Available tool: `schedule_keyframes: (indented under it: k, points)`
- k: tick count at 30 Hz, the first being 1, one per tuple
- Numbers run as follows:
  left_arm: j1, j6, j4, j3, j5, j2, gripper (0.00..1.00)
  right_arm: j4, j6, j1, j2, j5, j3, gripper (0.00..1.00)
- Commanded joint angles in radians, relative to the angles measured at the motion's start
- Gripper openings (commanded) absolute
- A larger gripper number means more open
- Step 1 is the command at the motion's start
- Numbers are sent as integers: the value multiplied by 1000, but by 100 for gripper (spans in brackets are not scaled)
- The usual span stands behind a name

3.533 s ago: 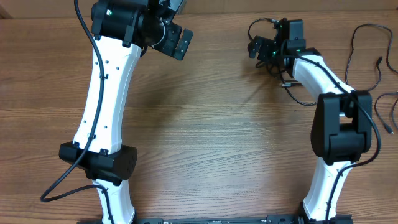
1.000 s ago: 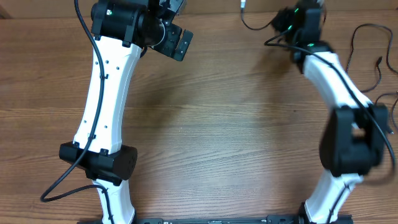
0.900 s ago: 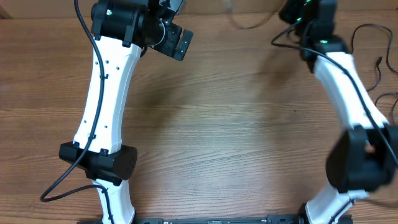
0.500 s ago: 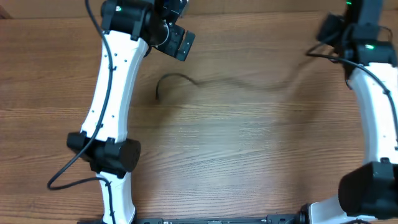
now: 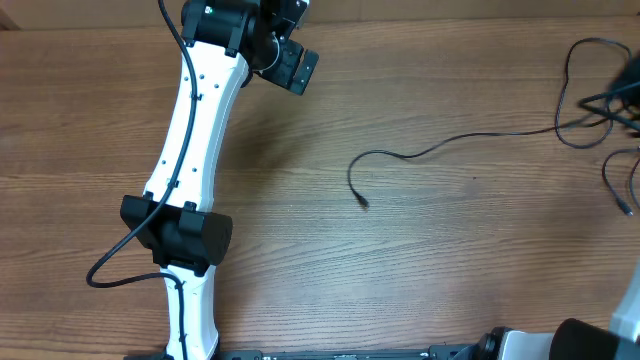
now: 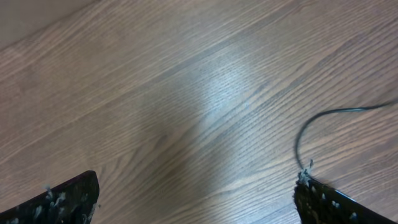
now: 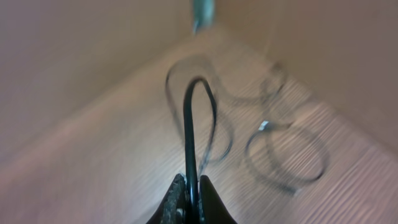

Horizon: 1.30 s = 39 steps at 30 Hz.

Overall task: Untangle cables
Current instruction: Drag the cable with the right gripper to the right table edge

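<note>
The right gripper will next swing back and to the right in the overhead view to let go of the cable by the small loop (image 5: 620,183), because the loop is back from the gripper.
One thin black cable (image 5: 440,146) lies stretched over the wooden table from its plug end (image 5: 363,203) near the middle to the far right edge. More cables (image 5: 577,80) loop at the right edge. In the right wrist view my right gripper (image 7: 189,198) is shut on a black cable (image 7: 189,130), which rises from between the fingers and bends into a loop; blurred cable loops (image 7: 287,152) lie beyond. My left gripper (image 5: 293,62) hangs open at the back left. In its wrist view its fingers (image 6: 68,200) stand wide apart, and the cable's curved end (image 6: 298,142) lies by the right one.
The left arm (image 5: 190,150) reaches from the front edge to the back left. Only the right arm's base (image 5: 590,342) shows, at the front right corner, and part of its gripper, at the right edge. The table's back edge (image 5: 450,18) runs along the top.
The right arm has swung fast to the right and out of the overhead view, dragging one cable across the table. The left arm has shifted slightly right and stays open.
</note>
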Motion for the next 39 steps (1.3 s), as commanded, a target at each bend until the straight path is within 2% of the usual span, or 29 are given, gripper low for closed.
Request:
schedule_keyframes:
  k: [1,4,11,15,18,20,30,33,37,39]
  points:
    - [-1,-14,13,1,11,-5,100,8,-58,-52,-79,56,208,4]
    - [-1,-14,16,1,11,-5,100,57,-111,-106,-79,92,295,4]
    - [0,-14,17,1,11,-5,100,225,-135,-286,-49,325,298,4]
    - [-1,-14,16,1,10,-5,100,248,-213,-390,-39,339,298,4]
    - [0,-14,9,1,10,-5,100,311,-301,-445,-39,339,298,4]
    - [0,-14,11,1,7,-5,100,386,-307,-476,-39,317,298,4]
    - [-2,-15,13,1,11,-5,100,790,-469,-455,-47,141,301,4]
    - [-2,-34,16,1,11,-5,100,849,-493,-455,-43,81,301,4]
    - [-2,-33,27,1,11,-5,100,872,-651,-456,-16,65,298,4]
    - [-2,-34,39,1,11,-5,100,877,-667,-456,-13,60,285,4]
